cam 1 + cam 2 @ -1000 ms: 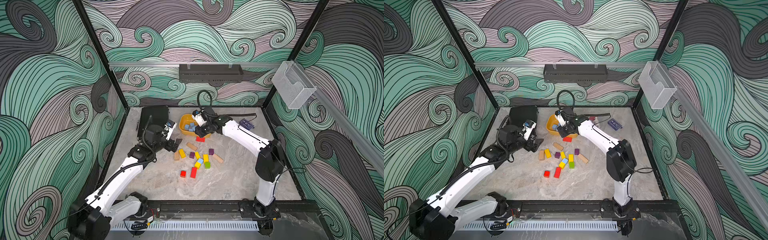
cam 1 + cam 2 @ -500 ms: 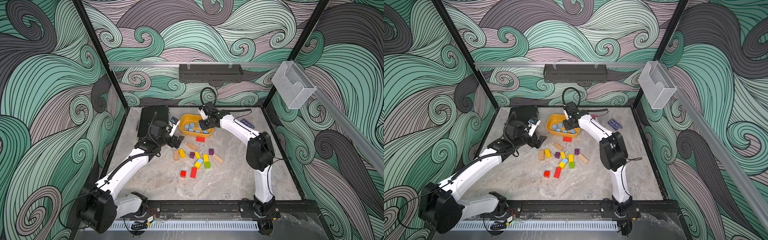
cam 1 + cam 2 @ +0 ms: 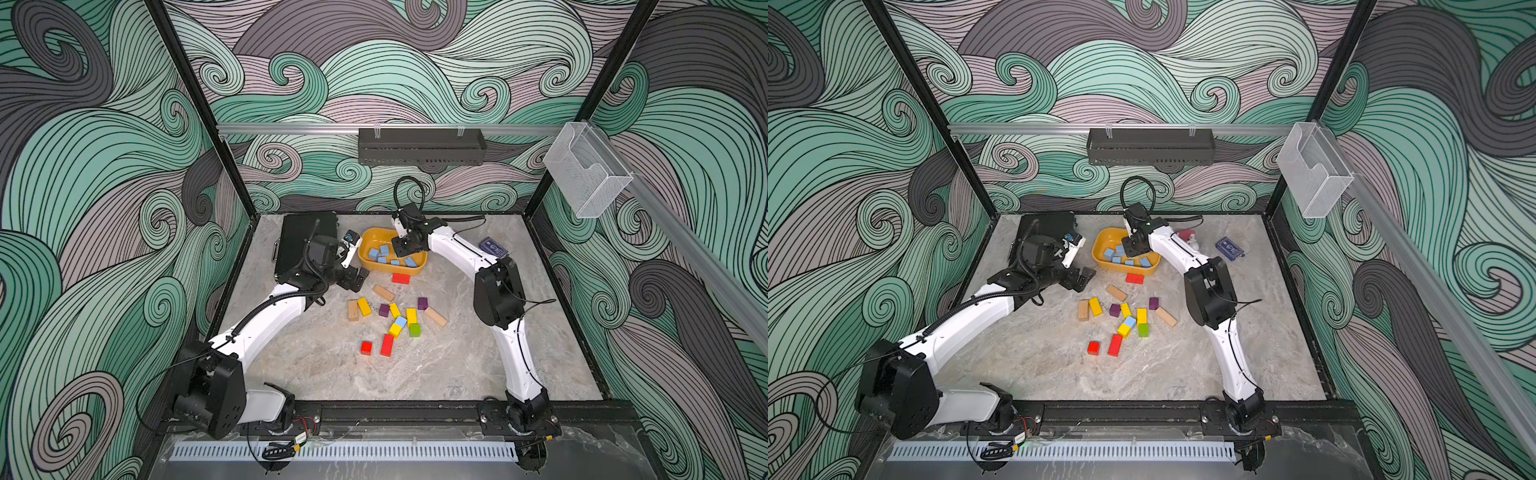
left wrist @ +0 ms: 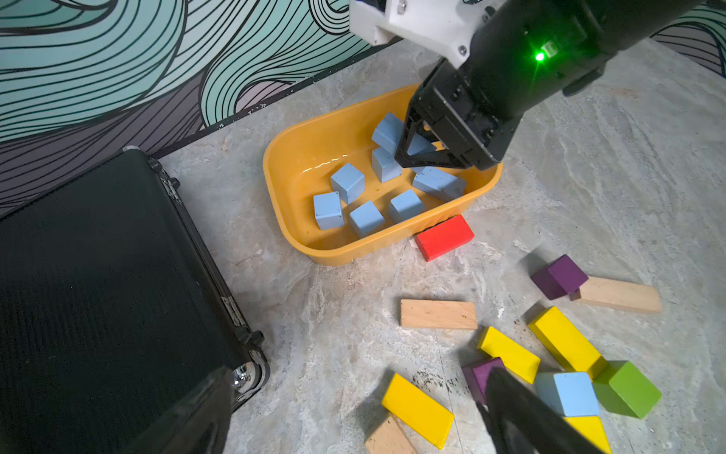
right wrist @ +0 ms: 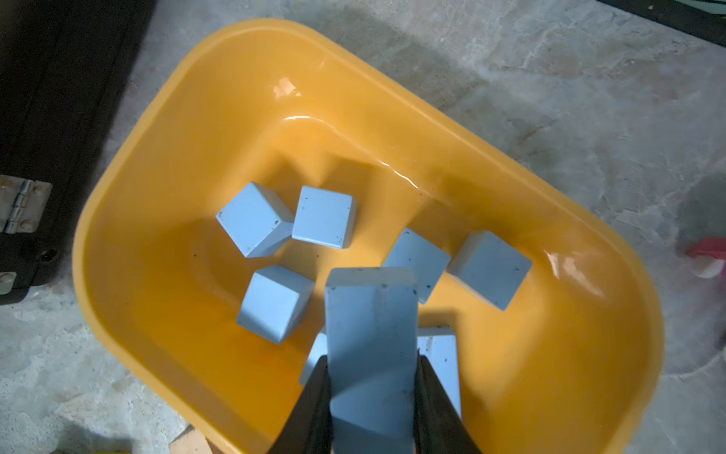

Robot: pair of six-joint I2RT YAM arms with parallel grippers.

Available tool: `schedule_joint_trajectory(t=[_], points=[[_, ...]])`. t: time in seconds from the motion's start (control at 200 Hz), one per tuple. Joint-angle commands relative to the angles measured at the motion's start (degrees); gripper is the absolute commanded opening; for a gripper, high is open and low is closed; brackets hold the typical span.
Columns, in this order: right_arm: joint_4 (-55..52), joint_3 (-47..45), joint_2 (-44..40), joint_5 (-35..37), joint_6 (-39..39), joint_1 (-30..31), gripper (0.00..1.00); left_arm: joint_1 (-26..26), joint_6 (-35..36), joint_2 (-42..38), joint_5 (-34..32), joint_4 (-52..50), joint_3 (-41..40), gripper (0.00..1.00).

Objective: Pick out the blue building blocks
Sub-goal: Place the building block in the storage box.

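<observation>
My right gripper is above the blue blocks in the tub, so it needs to lower the long blue block (image 5: 371, 334) toward the open gap between the blue cubes and release it.
A yellow tub (image 3: 390, 271) (image 3: 1125, 270) at the back of the table holds several blue building blocks (image 3: 374, 252) (image 4: 347, 182) (image 5: 255, 220). My right gripper (image 3: 405, 249) (image 3: 1133, 248) (image 5: 371, 393) hangs over the tub, pointing down, shut on a long blue block (image 5: 371, 334). One blue cube (image 3: 400, 321) (image 3: 1130, 322) (image 4: 571, 393) lies on the table in the loose pile, touching yellow and green blocks. My left gripper (image 3: 357, 278) (image 3: 1081, 278) (image 4: 353, 405) is open and empty, high over the table left of the tub's front.
A black case (image 3: 307, 237) lies at the back left, close to my left wrist. A red brick (image 3: 401, 278) touches the tub's front. Yellow, purple, green, red and plain wooden blocks (image 3: 382, 293) are scattered mid-table. A dark navy packet (image 3: 493, 246) lies back right.
My right gripper has shifted a little further back over the tub, still holding its block, and its elbow has swung left. My left gripper has edged right, still open.
</observation>
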Motion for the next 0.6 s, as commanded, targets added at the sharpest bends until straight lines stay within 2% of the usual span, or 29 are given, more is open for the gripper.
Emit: schedule_joint_trajectory(t=[0.0,0.315,0.595], points=[[-0.6,3.5,2.3,-3.0,1.1,-0.1,0.00,0.7,-0.2,0.9,1.0,1.0,1.2,0.99],[-1.0,10.3,9.0,-4.4,2.6,-0.2,0.00,1.6,0.0,2.0,1.4,1.9,-0.1,0.99],[-0.9,12.5,12.2,-5.3,4.6,-0.4,0.00,2.2,0.5,2.4,1.6,1.7,-0.5,0.98]])
